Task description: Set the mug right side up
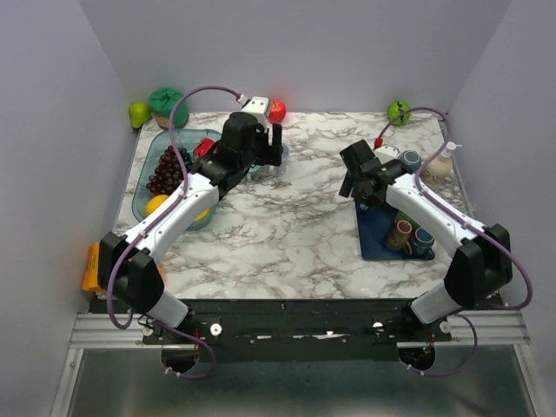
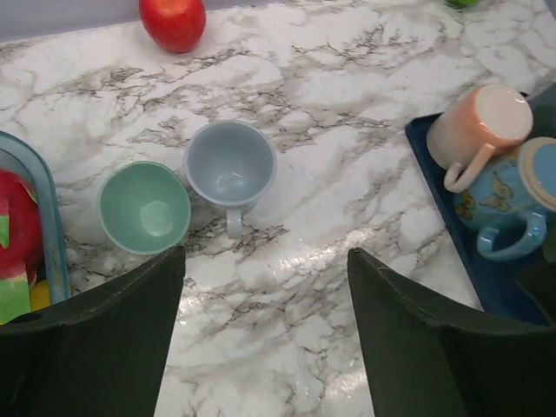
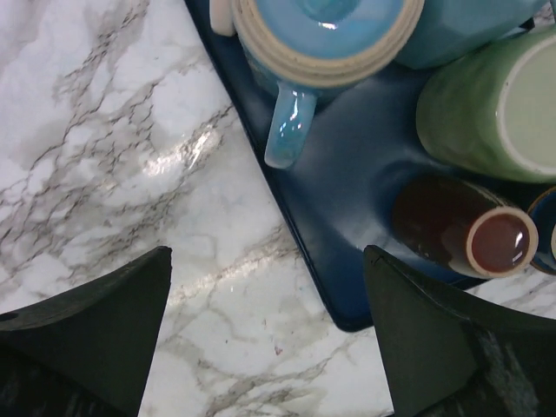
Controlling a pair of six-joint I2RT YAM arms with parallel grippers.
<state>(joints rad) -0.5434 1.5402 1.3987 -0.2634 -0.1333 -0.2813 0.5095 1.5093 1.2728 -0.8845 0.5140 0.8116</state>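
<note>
My right gripper will move outward and down onto the blue mug's handle [image 3: 291, 126] next, because that mug is upside down in the tray [image 3: 347, 191] with its base facing up.
A pale grey-blue mug [image 2: 230, 165] stands upright on the marble table [image 2: 347, 217], mouth up, its handle pointing toward me. In the left wrist view my left gripper [image 2: 265, 254] hangs above and just short of it, open, with only bare marble between the fingers. From the top view the left gripper [image 1: 268, 149] covers most of that mug. My right gripper [image 3: 268, 252] is open over the left edge of a dark blue tray [image 3: 347, 191] and holds nothing; the top view shows the right gripper [image 1: 354, 181] at the tray's far-left end.
A mint green cup [image 2: 143, 208] stands just left of the mug, a red apple [image 2: 172, 22] behind it. The tray holds a peach mug [image 2: 478, 122], a blue mug [image 3: 321, 35], a green mug [image 3: 486, 109] and a brown mug [image 3: 460, 226]. A teal tub of grapes [image 1: 169, 169] and other fruit sits far left.
</note>
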